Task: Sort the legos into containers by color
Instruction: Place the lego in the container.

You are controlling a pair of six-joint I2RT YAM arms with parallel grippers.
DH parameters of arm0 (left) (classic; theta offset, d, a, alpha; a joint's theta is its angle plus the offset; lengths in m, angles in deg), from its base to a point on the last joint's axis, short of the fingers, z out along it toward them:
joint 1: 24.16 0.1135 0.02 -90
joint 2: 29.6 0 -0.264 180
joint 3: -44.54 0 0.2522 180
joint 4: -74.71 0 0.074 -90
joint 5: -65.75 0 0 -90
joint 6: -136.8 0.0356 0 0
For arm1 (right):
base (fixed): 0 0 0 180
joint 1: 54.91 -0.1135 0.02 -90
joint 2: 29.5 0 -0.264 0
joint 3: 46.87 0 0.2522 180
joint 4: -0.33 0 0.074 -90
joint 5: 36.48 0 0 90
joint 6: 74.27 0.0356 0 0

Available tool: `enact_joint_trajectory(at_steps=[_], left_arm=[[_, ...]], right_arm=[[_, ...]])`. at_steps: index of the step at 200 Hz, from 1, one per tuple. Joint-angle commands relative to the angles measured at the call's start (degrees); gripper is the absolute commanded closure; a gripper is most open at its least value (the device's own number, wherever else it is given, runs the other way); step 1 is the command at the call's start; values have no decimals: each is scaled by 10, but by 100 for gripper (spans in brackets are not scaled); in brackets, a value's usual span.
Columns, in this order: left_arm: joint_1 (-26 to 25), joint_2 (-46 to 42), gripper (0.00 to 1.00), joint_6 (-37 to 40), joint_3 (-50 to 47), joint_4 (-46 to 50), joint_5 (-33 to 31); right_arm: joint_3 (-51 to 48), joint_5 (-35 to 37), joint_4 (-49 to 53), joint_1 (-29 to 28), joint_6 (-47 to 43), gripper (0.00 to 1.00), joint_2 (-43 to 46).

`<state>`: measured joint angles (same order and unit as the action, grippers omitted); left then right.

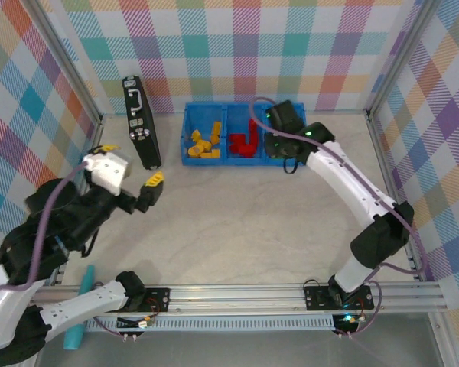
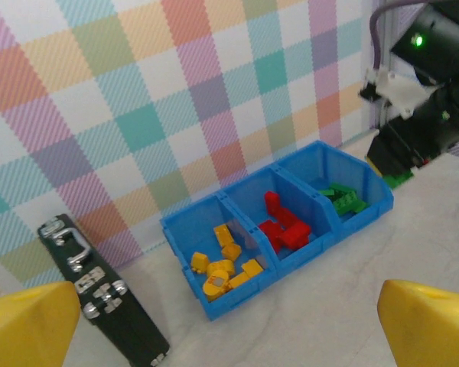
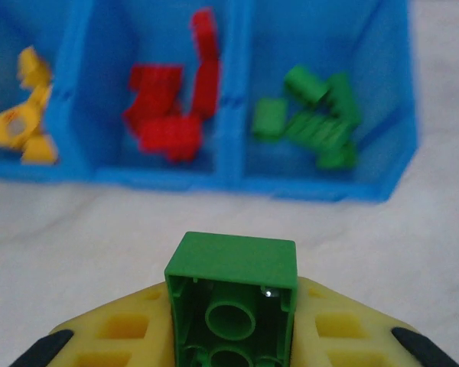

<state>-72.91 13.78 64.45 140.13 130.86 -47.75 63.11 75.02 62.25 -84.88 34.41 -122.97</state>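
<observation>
The lego in my right gripper goes outward over the bin's near side and down to the bin's section of green legos next, for release with matching ones.
The containers are three compartments of one blue bin (image 1: pixel 214 160). Yellow legos (image 1: pixel 203 145) lie in the left one and red legos (image 1: pixel 245 141) in the middle one. In the right wrist view, green legos (image 3: pixel 314 118) fill the right compartment. My right gripper (image 3: pixel 233 325) is shut on a green lego (image 3: pixel 233 294), held hollow side towards the camera, just in front of the bin's wall (image 3: pixel 314 187). From above, the right gripper (image 1: pixel 279 145) hangs over the bin's right end. My left gripper (image 1: pixel 151 183) stands open and holds nothing, well to the left of the bin.
A black case with a silver handle (image 1: pixel 141 122) lies left of the bin, close to the back wall. Metal frame rails run along the table's sides. A teal tool (image 1: pixel 80 306) rests by the left arm's base.
</observation>
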Motion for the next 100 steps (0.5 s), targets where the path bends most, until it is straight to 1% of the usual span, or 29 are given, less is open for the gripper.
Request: enact_joint_trajectory(at_steps=[1,20,50,61,78,100], left_arm=[[-8,5,0,3,-7,-85,9],[-9,32,0,-4,2,-92,3],[-7,75,0,-28,26,-87,0],[-7,89,0,-41,33,-88,3],[-7,107,0,-62,39,-84,-9],[-6,125,0,-89,40,-77,-18]], right_arm=[[-28,5,-104,52,-73,75,-28],[-23,-17,-163,88,-89,74,-69],[20,-39,-190,124,-106,73,-155],[28,-43,-204,131,-111,72,-180],[53,-42,-215,136,-125,70,-219],[102,-43,-206,139,-142,67,-273]])
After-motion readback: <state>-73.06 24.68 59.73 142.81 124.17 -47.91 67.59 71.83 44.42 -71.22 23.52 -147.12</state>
